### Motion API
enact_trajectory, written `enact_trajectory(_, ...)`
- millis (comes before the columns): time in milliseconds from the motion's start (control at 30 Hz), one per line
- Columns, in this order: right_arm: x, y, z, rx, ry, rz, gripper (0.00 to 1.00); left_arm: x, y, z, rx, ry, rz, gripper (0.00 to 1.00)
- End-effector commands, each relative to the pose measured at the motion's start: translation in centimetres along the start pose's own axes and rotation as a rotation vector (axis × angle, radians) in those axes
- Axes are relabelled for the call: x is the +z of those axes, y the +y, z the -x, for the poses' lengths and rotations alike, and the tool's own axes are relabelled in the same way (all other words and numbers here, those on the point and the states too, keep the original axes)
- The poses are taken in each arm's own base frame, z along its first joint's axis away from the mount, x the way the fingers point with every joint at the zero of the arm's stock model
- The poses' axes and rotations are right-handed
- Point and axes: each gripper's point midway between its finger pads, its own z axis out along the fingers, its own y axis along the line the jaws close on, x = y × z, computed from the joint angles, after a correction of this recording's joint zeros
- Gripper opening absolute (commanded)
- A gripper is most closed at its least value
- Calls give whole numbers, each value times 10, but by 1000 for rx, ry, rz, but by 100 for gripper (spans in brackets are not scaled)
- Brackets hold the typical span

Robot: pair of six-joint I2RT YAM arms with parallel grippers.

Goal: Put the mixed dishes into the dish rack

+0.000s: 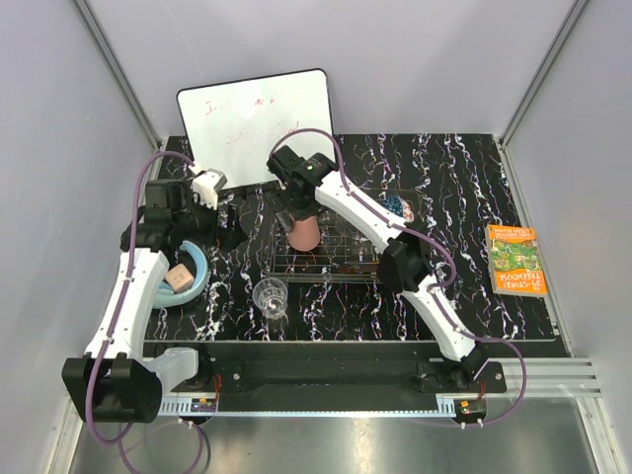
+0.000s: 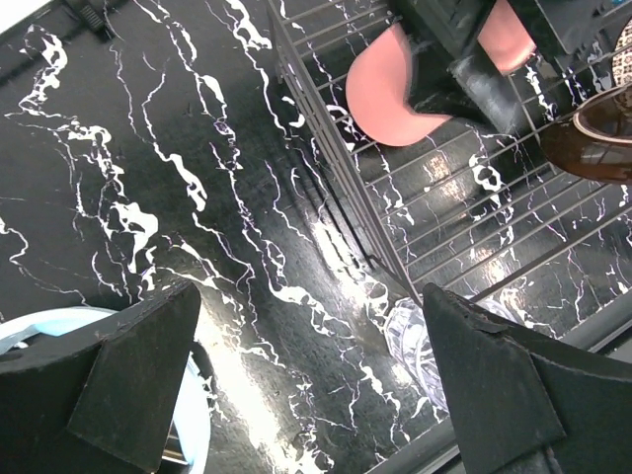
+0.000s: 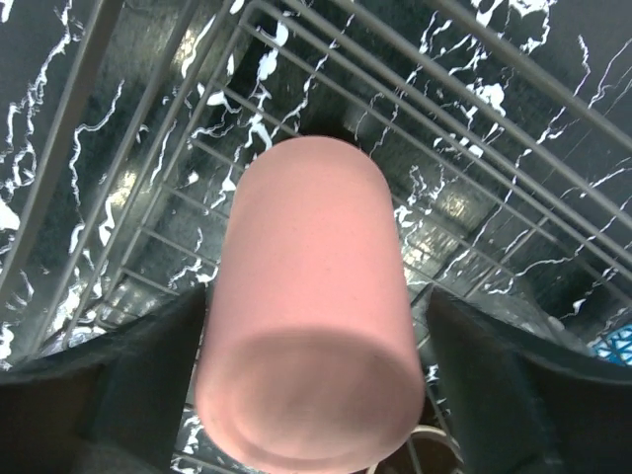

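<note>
The left gripper comes back and down next, onto the clear glass's edge facing the light-blue bowl, and closes. The glass still stands outside the rack [image 1: 341, 265].
The pink cup [image 3: 311, 326] stands upside down inside the dish rack [image 3: 474, 128], base toward the right wrist camera. My right gripper [image 3: 316, 390] straddles it, open, with a narrow gap showing at the right finger [image 3: 513, 385]. From above, the cup [image 1: 304, 233] sits at the left end of the rack [image 1: 341, 265], under the right gripper [image 1: 299, 209]. The clear tumbler [image 1: 271, 294] stands on the table in front of the rack. A blue patterned bowl [image 1: 400, 209] lies in the rack's right part. My left gripper [image 2: 311, 385] hangs open over bare table beside the rack [image 2: 336, 178], nothing between its fingers.
A light-blue bowl [image 1: 195, 278] holding a small pinkish block [image 1: 179, 280] sits at the left. The whiteboard [image 1: 255, 123] leans at the back, and an orange book [image 1: 515, 259] lies at the right. A brown-gold bowl [image 2: 592, 138] rests in the rack near the cup.
</note>
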Motion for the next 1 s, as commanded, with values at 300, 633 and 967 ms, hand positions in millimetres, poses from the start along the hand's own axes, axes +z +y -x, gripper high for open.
enact_trajectory(300, -28, -6, 29, -4, -129, -51, 100, -8, -11, 9, 24, -59, -37, 99)
enact_trajectory(633, -95, -6, 35, 19, -211, -2, 100, -41, -29, -12, 152, 17, -72, 99)
enact_trajectory(967, -193, -1, 27, 99, -342, 115, 100, -38, -45, -66, 307, 121, -177, 99)
